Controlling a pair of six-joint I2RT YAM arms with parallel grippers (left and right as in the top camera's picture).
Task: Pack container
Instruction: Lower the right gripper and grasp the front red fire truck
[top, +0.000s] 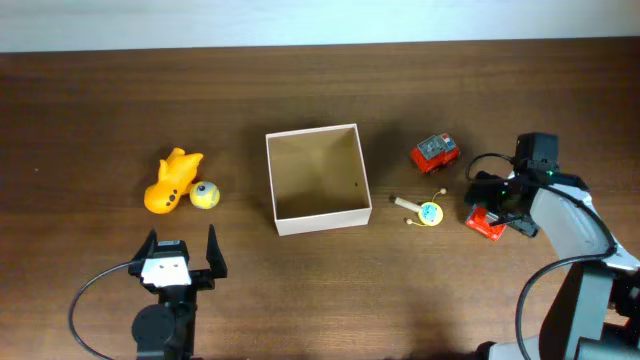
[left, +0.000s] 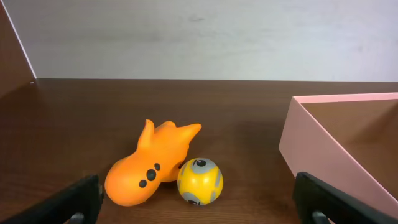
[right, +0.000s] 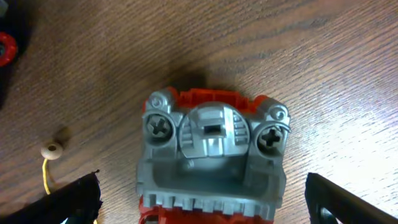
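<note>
The robot will next bring its right gripper down over the red-and-grey toy, which is already between the gripper's open fingers, and then close the fingers on the toy's sides.
The container is a square white-walled box with a brown inside, empty, at the table's middle; its wall shows at the right of the left wrist view. An orange fish-like toy and a yellow-grey ball lie left of it. My left gripper stands open just in front of them, touching neither. My right gripper hangs open over a red-and-grey toy, one finger on each side and apart from it.
A red toy car sits right of the container. Between the box and my right gripper lies a small toy with a blue disc on a yellow string, its wooden bead showing in the right wrist view. The table is dark wood.
</note>
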